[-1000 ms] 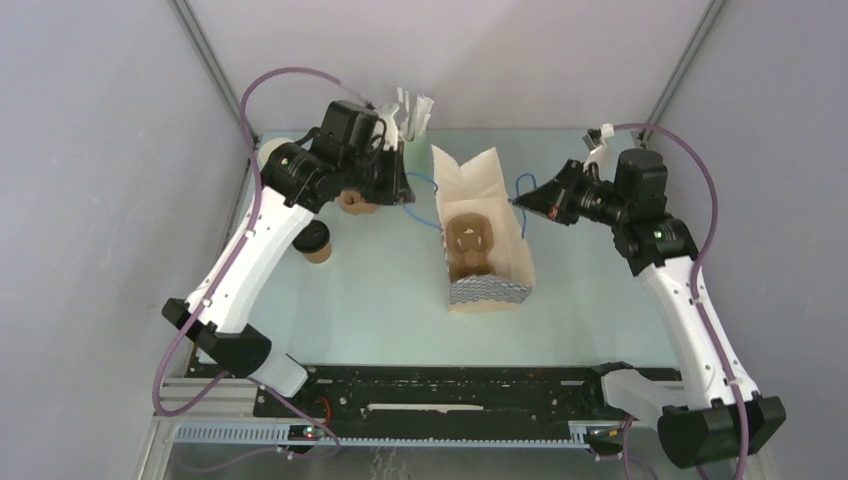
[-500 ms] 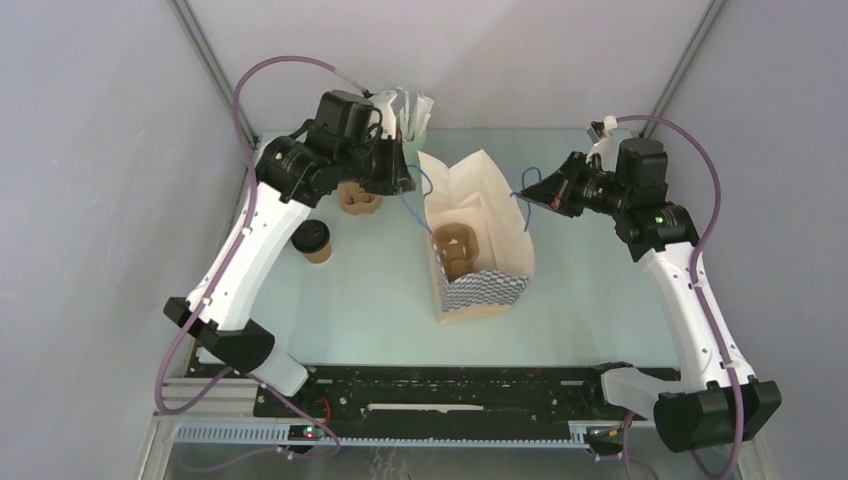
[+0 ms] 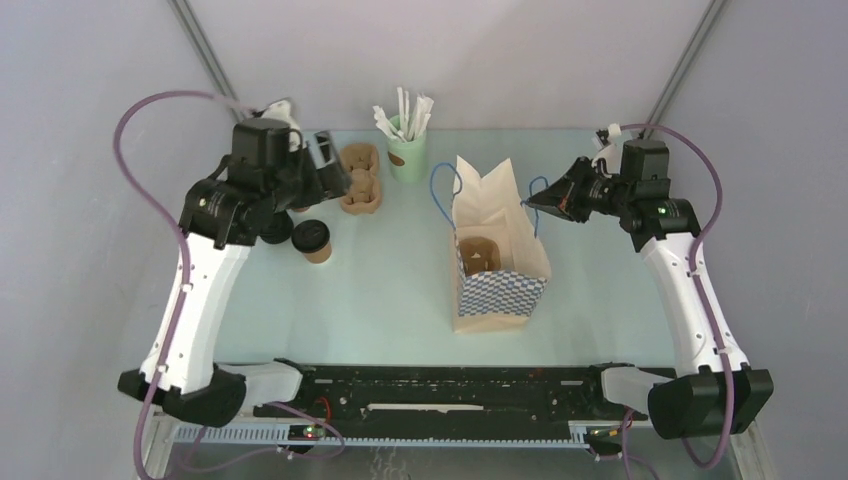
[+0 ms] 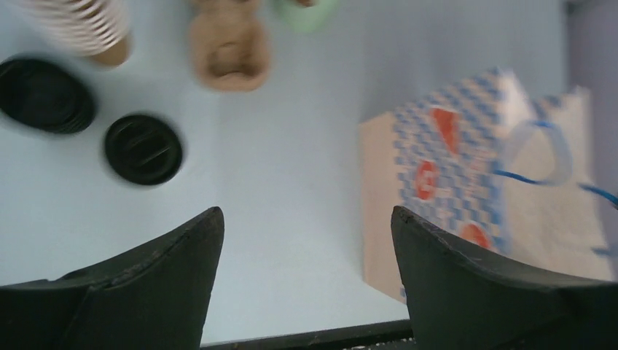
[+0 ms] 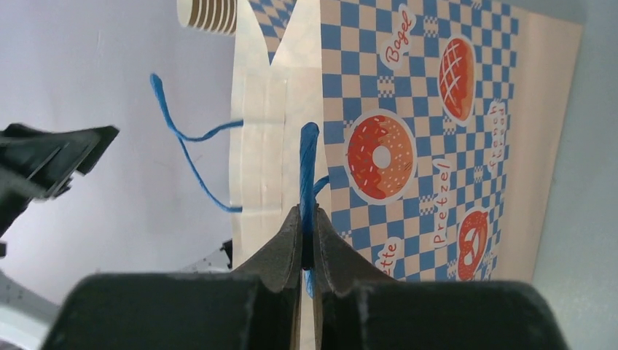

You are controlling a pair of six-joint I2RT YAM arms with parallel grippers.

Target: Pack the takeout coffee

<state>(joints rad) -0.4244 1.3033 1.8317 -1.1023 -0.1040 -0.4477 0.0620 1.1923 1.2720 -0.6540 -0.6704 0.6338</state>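
The bag's carrier is empty, so my left gripper needs to move down and to the left in its wrist view, around the coffee's black lid below.
One takeout coffee, a brown cup with a black lid, stands on the table left of centre. The checkered paper bag stands upright at the centre with a brown cup carrier inside it. My right gripper is shut on the bag's right blue handle, the cord pinched between its fingertips. My left gripper hangs open and empty above the table, up and left of the bag and just behind the coffee. The bag's left handle hangs free.
A second cup carrier lies at the back left. A green cup of stirrers stands behind it. A pile of loose black lids and a stack of lidless cups sit left of the coffee.
My left gripper has let go of the bag's left handle, opened wide and swung back to the left. The bag has shifted right and stands upright, with my right gripper still on its handle.
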